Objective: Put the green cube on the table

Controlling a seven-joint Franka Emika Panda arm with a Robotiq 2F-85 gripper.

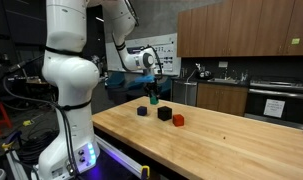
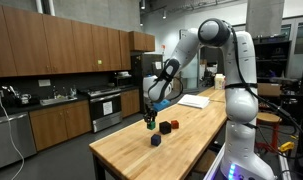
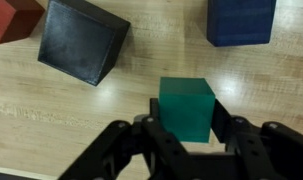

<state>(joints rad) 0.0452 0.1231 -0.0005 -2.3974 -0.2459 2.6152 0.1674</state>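
My gripper is directly above the bare wood beside the dark blue cube, so I will move it down and release the green cube there.
The green cube sits between my gripper's two black fingers, which are shut on its sides. Under it in the wrist view lies the light wooden table. In both exterior views the gripper points straight down near the table's far end, with the green cube at its tip, low over the wood. I cannot tell whether the cube touches the table.
Close around the gripper stand a black cube, a dark blue cube and a red cube. Kitchen cabinets line the wall behind.
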